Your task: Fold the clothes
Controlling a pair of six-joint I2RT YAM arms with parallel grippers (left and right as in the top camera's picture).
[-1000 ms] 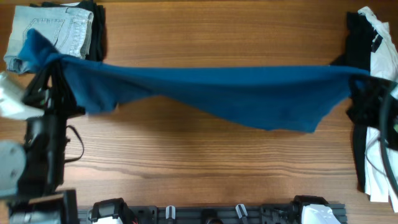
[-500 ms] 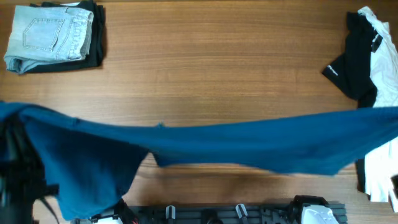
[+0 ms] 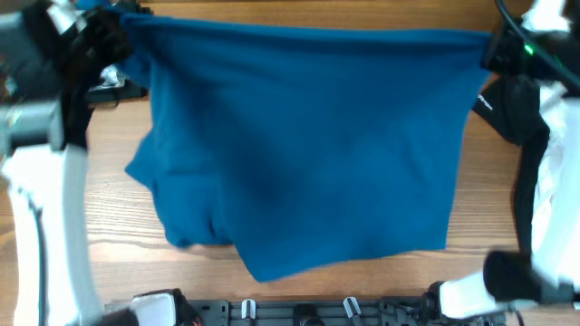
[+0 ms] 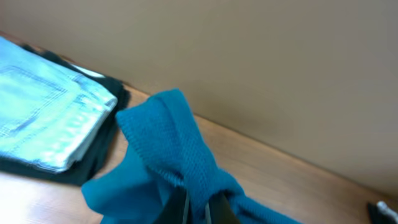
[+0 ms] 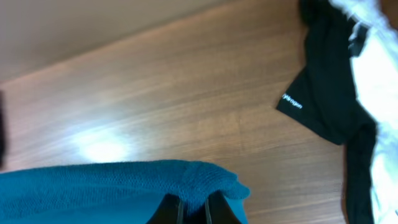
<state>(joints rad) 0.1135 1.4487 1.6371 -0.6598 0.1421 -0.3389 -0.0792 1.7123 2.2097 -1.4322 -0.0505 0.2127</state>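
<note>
The blue garment is still hanging raised, so the robot's left gripper will next move down and to the right in the overhead view, onto the bare far part of the table.
A blue garment hangs spread wide between my two grippers, raised over the table and covering most of its middle. My left gripper is shut on its top left corner at the far left of the table; in the left wrist view the blue cloth bunches between the fingers. My right gripper is shut on the top right corner; in the right wrist view the blue hem is pinched between the fingers.
A folded pale denim piece lies on dark clothing at the far left corner. A pile of black and white clothes lies along the right edge, also seen in the right wrist view. Wooden table.
Both grippers have lowered the blue garment and carried it from the near edge to the far side, so it now hangs open as a wide sheet instead of a stretched band.
</note>
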